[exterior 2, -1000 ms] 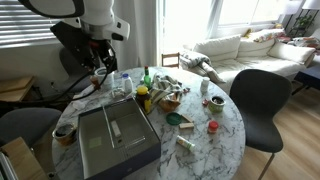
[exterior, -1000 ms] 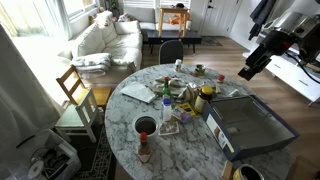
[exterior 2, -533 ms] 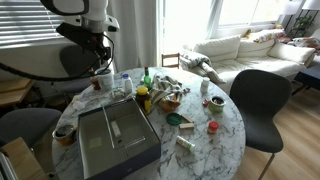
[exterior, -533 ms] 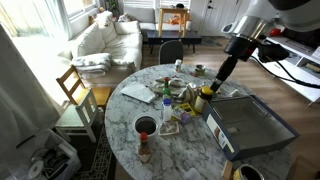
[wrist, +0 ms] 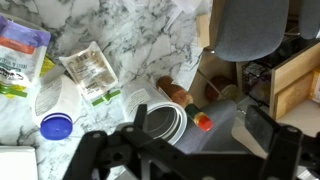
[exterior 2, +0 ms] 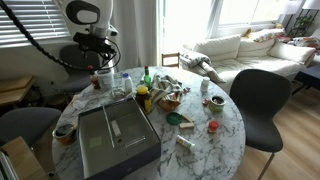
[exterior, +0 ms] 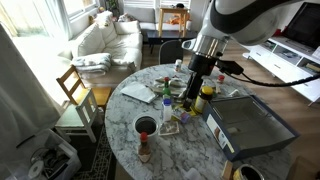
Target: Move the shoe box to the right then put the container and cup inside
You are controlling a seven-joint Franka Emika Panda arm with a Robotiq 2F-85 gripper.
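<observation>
I should next lower my gripper's wide-apart fingers astride the container's rim facing the blue-capped bottle, as the container's white rim is below and its opening fits one finger.
The grey shoe box stands open on the round marble table in both exterior views [exterior: 250, 122] [exterior 2: 115, 140]. A white container [exterior 2: 122, 85] stands just beyond the box; it also shows in the wrist view [wrist: 165, 120] with a white rim. A dark cup [exterior: 146, 126] stands near the table's front edge. Another cup [exterior 2: 64, 131] sits beside the box. My gripper [exterior: 192, 92] [exterior 2: 103, 76] hangs over the cluster of items next to the box. In the wrist view its fingers [wrist: 190, 150] are wide apart and hold nothing.
Bottles, packets and lids crowd the table's middle: a yellow bottle [exterior: 207, 97], a red-capped bottle [wrist: 203, 123], a blue lid [wrist: 57, 126], a green lid [exterior 2: 175, 119]. Chairs [exterior 2: 262, 95] [exterior: 75, 95] stand around the table. A sofa [exterior: 105, 40] is behind.
My arm has swung from above the grey box to above the cluster of items beside it, and has come lower. The objects have not moved.
</observation>
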